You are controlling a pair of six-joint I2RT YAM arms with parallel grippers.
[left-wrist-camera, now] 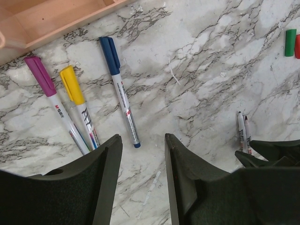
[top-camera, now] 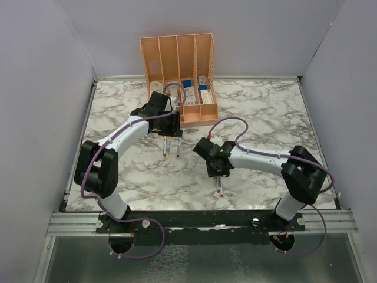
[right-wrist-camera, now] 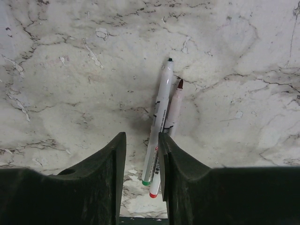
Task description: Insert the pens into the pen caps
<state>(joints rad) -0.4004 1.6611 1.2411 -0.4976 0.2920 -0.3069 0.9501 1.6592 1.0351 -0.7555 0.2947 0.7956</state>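
Note:
I need to lower my right gripper over the green-ended pen's body (right-wrist-camera: 155,137) and close, since that pen is between my open fingers with the red-ended (right-wrist-camera: 169,117) one right beside it.
Three pens lie capped on the marble in the left wrist view: one with a purple cap (left-wrist-camera: 40,75), one with a yellow cap (left-wrist-camera: 71,84), one with a dark blue cap (left-wrist-camera: 108,55). A loose green cap (left-wrist-camera: 290,42) and a red cap (left-wrist-camera: 297,46) lie at the right edge. My left gripper (left-wrist-camera: 140,147) is open and empty, just above these pens' tail ends. Two uncapped pens, green-ended (right-wrist-camera: 158,119) and red-ended (right-wrist-camera: 169,117), lie side by side on the table. My right gripper (right-wrist-camera: 141,140) is open, its jaws either side of their tail ends, which lie against the right finger (right-wrist-camera: 171,154).
The orange organiser (top-camera: 179,76) with white and blue stationery stands at the back, right behind the left gripper (top-camera: 171,127). The right gripper (top-camera: 219,168) is near the table's middle. Grey walls close in the marble table (top-camera: 265,112) on three sides.

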